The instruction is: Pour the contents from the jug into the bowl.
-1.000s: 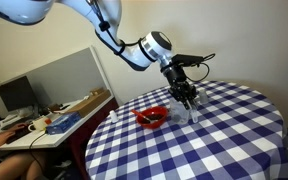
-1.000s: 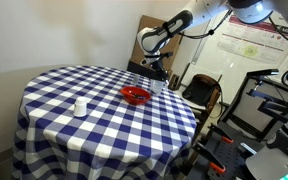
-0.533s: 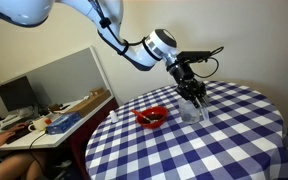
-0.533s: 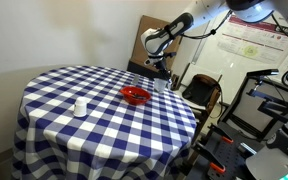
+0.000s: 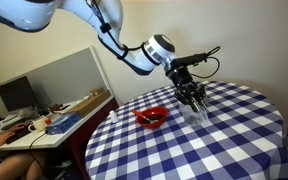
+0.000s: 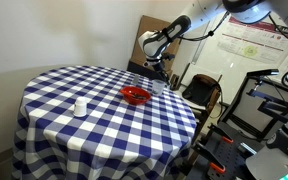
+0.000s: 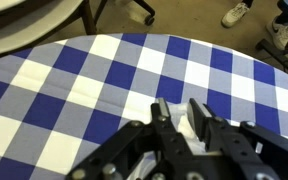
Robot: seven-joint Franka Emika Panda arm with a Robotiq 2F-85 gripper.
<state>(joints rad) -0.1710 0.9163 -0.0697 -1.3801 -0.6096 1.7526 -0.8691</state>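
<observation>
My gripper should first lower the clear jug slightly and then open both fingers to let go of the jug's handle [image 5: 195,118] [image 7: 184,122].
The clear jug [image 5: 197,113] is just above or on the blue-and-white checked table [image 5: 234,140], right of the red bowl [image 5: 151,117], which holds something orange-red. My gripper [image 5: 194,100] comes down on the jug from above, fingers close together on it. In the wrist view the gripper [image 7: 179,112] has the jug's pale see-through handle [image 7: 181,124] between its fingers. The other exterior view also shows the gripper [image 6: 158,76], the jug [image 6: 161,87] and the bowl [image 6: 135,95] near the table's far edge.
A small white cup [image 5: 112,117] stands near the table's edge left of the bowl, also in the other exterior view [image 6: 80,106]. A cluttered desk [image 5: 54,122] stands beside the table. A chair [image 6: 200,95] and equipment [image 6: 269,110] stand behind it.
My gripper has moved with the jug a little away from the red bowl, along the table. The bowl and the white cup have not moved.
</observation>
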